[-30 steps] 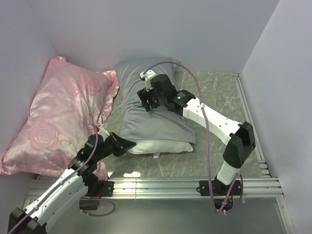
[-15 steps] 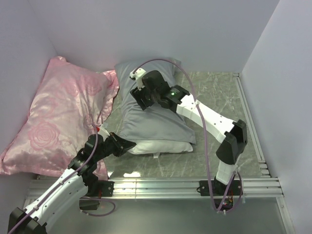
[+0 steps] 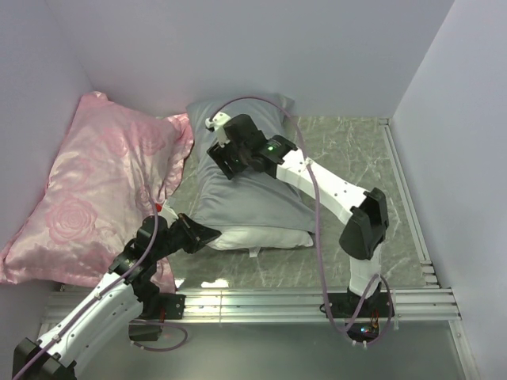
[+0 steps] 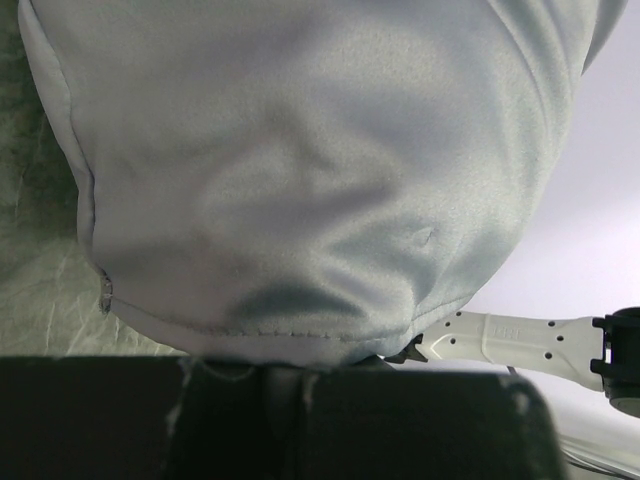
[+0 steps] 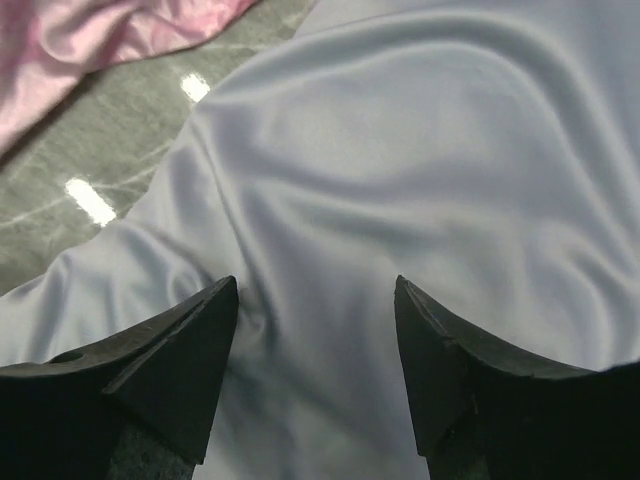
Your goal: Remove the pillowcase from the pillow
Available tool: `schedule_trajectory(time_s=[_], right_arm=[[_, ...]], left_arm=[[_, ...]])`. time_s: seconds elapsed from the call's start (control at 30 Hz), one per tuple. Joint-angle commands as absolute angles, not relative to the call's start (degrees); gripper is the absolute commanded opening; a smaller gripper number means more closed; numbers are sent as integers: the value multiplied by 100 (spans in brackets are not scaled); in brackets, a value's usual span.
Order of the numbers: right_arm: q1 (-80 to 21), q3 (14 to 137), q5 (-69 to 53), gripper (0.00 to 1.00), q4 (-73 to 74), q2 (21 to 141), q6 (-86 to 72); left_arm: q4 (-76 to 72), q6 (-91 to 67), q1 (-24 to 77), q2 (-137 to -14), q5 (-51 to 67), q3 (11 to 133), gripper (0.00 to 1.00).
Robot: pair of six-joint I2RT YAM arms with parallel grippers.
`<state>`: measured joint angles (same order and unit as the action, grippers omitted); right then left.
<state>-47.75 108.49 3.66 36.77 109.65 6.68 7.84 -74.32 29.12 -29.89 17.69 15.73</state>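
Observation:
The pillowcase still covers the rest of the pillow, so the left gripper should next pull the white pillow corner outward toward the part of the table beside the pink pillow and let go of it.
The grey-blue pillowcase [image 3: 245,194] lies on the table with the white pillow [image 3: 265,238] poking out of its near end. My left gripper [image 3: 207,234] is at the pillow's near left corner. Up close in the left wrist view the left gripper [image 4: 285,372] is shut on the white pillow edge [image 4: 254,346], just under the stitched hem of the pillowcase [image 4: 300,180]. My right gripper [image 3: 224,155] hovers over the far left part of the pillowcase. In its own view the right gripper [image 5: 315,285] is open, with wrinkled pillowcase [image 5: 400,170] below and nothing between its fingers.
A pink rose-patterned pillow [image 3: 103,190] leans against the left wall, its corner [image 5: 90,40] close to the pillowcase. Walls close in the back and both sides. Marble tabletop [image 3: 356,150] shows to the right. A metal rail [image 3: 261,301] runs along the near edge.
My right gripper has moved a little left across the pillowcase, staying open. The left gripper and the pillow have not moved.

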Motion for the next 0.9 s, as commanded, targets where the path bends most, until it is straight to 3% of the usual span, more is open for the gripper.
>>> schedule_trajectory(time_s=[0.0,0.23,0.73,0.8,0.87], right_arm=[[-4799,10566,430,71,3358,10083,615],[-4790,10143,159,75,3392,9615,852],[-4781,10195,-97,75,3595,10274,914],[-4773,10353,-44,73,3647,10475,905],[-4755,10476,130,61,3613,10634,862]], left_arm=[[519,-7383,2927,-2971,1995,1714,1],[527,-7392,2927,-2944,1986,1723,1],[642,-7286,2927,-2971,2030,1890,0],[624,-7304,2918,-2971,2048,1898,1],[589,-7304,2918,-2962,2057,1898,1]])
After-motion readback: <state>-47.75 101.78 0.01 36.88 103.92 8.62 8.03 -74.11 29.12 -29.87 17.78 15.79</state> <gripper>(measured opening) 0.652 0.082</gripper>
